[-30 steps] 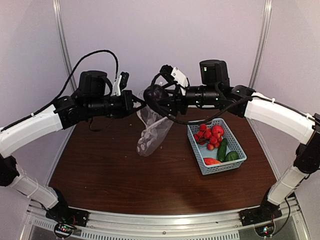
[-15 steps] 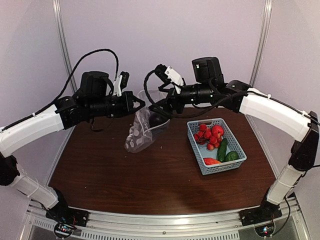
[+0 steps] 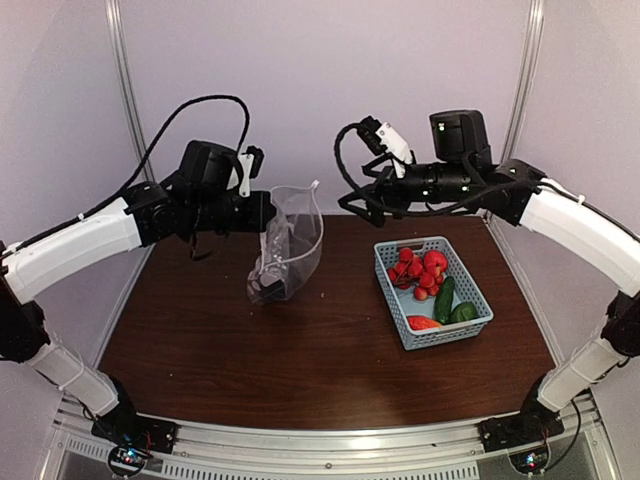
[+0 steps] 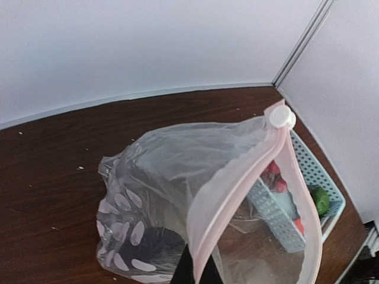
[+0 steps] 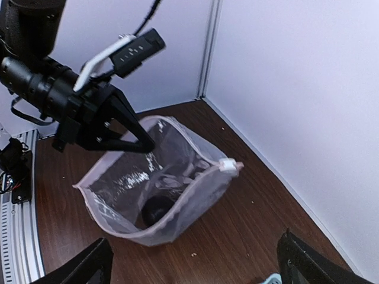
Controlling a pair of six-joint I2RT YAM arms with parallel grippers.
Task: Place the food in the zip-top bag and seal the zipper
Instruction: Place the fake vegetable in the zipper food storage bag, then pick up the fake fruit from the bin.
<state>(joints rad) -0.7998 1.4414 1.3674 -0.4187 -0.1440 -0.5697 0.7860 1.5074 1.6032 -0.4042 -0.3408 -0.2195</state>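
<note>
My right gripper will next move back and down, to the right in the top view, onto the orange piece (image 3: 423,322), because the orange piece is still outside the bag (image 3: 292,243).
The clear polka-dot zip-top bag (image 3: 292,243) hangs from my left gripper (image 3: 266,214), mouth open upward, its bottom on the table. The left gripper (image 4: 195,273) is shut on the pale pink zipper (image 4: 237,195); the white slider tab (image 4: 279,117) sits at the far end. The dark purple eggplant (image 3: 268,288) lies in the bag's bottom, also in the left wrist view (image 4: 151,247) and the right wrist view (image 5: 156,210). My right gripper (image 3: 352,200) is open and empty, above and right of the bag (image 5: 160,189). Red pieces (image 3: 415,268), cucumbers (image 3: 446,298) and an orange piece (image 3: 423,322) lie in the basket.
The light-blue mesh basket (image 3: 392,297) stands right of the bag on the brown table (image 3: 300,360). White walls and metal posts close in the back and sides. The right arm's cable loops near its gripper.
The right gripper was over the bag's mouth with the eggplant; it has let it go and pulled back up and right. The eggplant now lies in the bag, which hangs wider open.
</note>
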